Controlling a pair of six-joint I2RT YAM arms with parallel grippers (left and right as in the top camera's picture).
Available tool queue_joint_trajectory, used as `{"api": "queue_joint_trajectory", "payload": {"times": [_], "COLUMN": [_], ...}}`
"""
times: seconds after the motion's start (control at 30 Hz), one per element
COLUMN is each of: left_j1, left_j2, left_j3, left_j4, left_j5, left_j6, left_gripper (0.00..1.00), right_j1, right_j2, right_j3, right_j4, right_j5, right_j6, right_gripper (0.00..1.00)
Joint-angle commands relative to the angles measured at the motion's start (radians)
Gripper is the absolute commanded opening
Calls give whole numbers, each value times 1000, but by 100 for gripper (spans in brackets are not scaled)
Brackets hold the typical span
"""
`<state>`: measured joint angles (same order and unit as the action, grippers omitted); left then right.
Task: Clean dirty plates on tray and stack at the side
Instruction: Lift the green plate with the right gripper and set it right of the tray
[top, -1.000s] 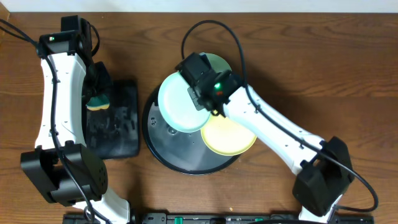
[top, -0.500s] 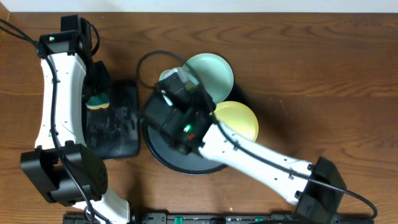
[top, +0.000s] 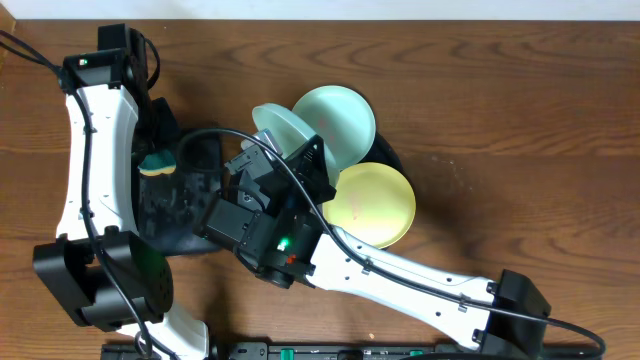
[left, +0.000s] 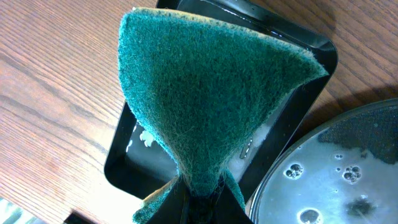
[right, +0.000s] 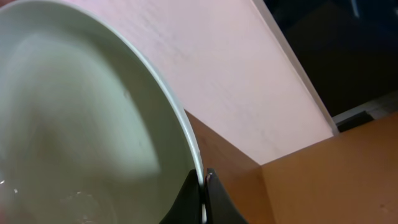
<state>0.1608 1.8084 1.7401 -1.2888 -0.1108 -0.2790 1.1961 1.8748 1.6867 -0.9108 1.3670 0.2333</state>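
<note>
The robot's right hand has to swing to its right in the overhead view, over the bare wooden table beside the yellow plate, then level the plate, lower it and let go.
My right gripper is shut on the rim of a pale mint plate and holds it lifted and tilted on edge above the left side of the round black tray. In the right wrist view the fingers pinch that plate's rim. A second mint plate and a pale yellow plate lie on the tray's right side. My left gripper is shut on a green sponge, held above the small rectangular black tray. The round tray's wet surface shows in the left wrist view.
My right arm stretches across the round tray and hides most of it. The small rectangular tray holds soapy water and sits close to the round tray's left edge. Bare wooden table lies to the right.
My right arm has swung left across the tray, lifting the mint plate and tipping it on edge. The yellow plate is now uncovered. The left arm and sponge have not moved.
</note>
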Motion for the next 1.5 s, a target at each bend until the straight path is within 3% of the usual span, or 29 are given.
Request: {"api": "queue_joint_trajectory", "payload": {"times": [0.0, 0.2, 0.47, 0.83, 1.1, 1.33, 1.47], "left_j1": [1, 1, 1, 1, 1, 1, 1], "left_j2": [-11, -11, -11, -11, -11, -11, -11], "left_j3": [11, 11, 11, 11, 11, 11, 11], "left_j4": [-2, -5, -5, -9, -12, -16, -16], "left_j5": [-6, -6, -6, -6, -6, -6, -6], "left_j6": [20, 20, 20, 20, 20, 20, 20], "left_gripper": [8, 7, 7, 7, 8, 7, 8], "right_j1": [3, 0, -52, -424, -720, -978, -1126], "right_j2": [-60, -95, -97, -95, -99, -152, -201], "right_j3": [8, 8, 7, -10, -10, -10, -10], "right_j4": [3, 3, -7, -25, -33, -129, -209], "right_j5": [72, 12, -230, -1228, -1717, -1752, -1622], "right_j6": [-3, -3, -2, -3, -33, -35, -37], "right_gripper": [1, 1, 1, 1, 1, 1, 1]}}
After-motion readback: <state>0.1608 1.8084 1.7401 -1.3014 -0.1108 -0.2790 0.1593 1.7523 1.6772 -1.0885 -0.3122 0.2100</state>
